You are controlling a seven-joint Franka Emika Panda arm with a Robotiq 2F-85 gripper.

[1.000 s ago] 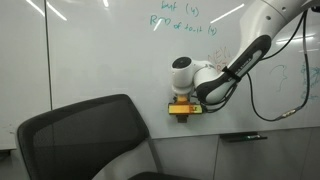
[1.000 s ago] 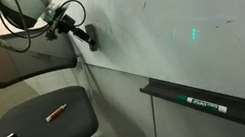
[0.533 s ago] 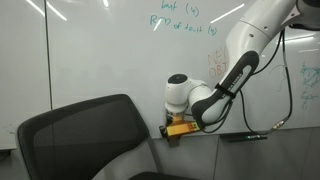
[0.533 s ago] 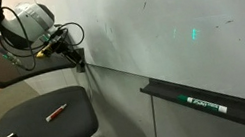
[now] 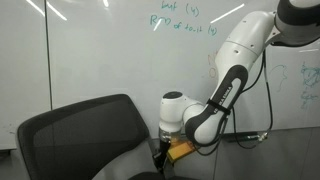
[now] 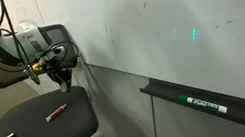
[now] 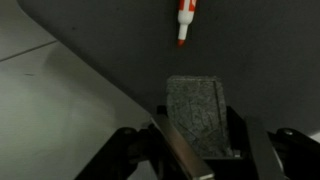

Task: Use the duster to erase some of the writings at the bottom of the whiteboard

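Note:
My gripper has clear space there below the duster, so it will next turn and move down away from the whiteboard, onto the chair seat (image 5: pixel 165 176) (image 7: pixel 207 62) beside the red marker.
My gripper (image 5: pixel 163 152) is shut on the duster (image 5: pixel 181 150), a dark grey block whose grey felt face shows at the lower middle of the wrist view (image 7: pixel 197 112). It hangs below the whiteboard (image 5: pixel 100 50), off its surface and just above the chair seat, as an exterior view shows (image 6: pixel 60 75). Faint teal-green writings (image 5: pixel 309 82) sit at the board's right side, far from the duster. A small teal mark (image 6: pixel 195 34) also shows on the whiteboard (image 6: pixel 144 19). The fingers (image 7: pixel 196 142) clamp the duster from both sides.
A black office chair (image 5: pixel 85 135) stands before the board. A red marker (image 6: pixel 57 112) lies on its seat (image 6: pixel 42 128) and shows in the wrist view (image 7: pixel 184 20). A ledge (image 6: pixel 198 104) under the board holds a marker (image 5: pixel 245 137). Larger green words (image 5: pixel 180 20) are higher up.
My gripper has moved down and away from the whiteboard with the duster in it, from the board's lower part to just above the chair seat.

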